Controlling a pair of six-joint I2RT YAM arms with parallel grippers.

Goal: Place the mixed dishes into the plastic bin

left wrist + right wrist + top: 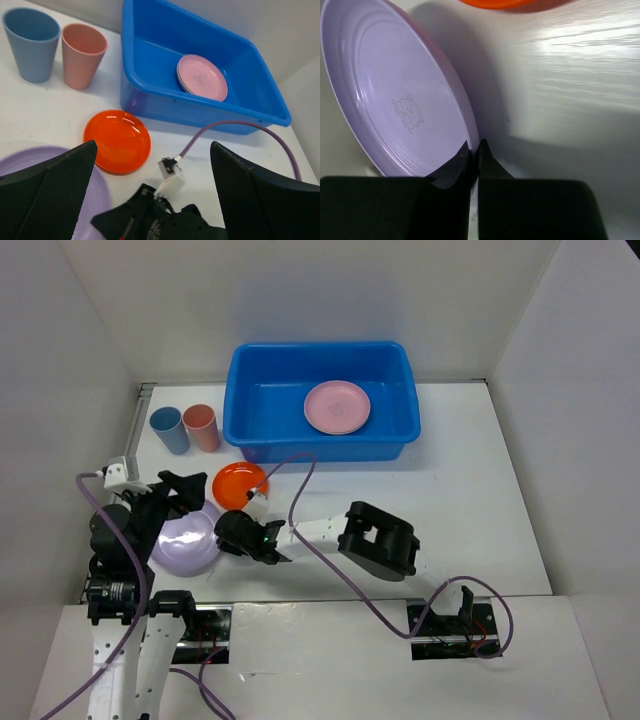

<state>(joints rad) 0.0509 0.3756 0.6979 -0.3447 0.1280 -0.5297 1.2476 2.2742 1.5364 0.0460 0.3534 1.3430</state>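
Next, my right gripper lifts the lavender plate over, lowers it beyond the bin's near side and releases. The pink plate lies there, outward of the gripper.
The blue bin stands at the back with a pink plate inside; both show in the left wrist view, bin and plate. An orange plate lies in front of the bin. A lavender plate is tilted at the front left. My right gripper is shut on its rim. My left gripper is open and empty, hovering beside the lavender plate. A blue cup and a salmon cup stand left of the bin. No yellow plate shows.
A purple cable loops across the table in front of the bin to the right wrist. White walls close in the table on the left, back and right.
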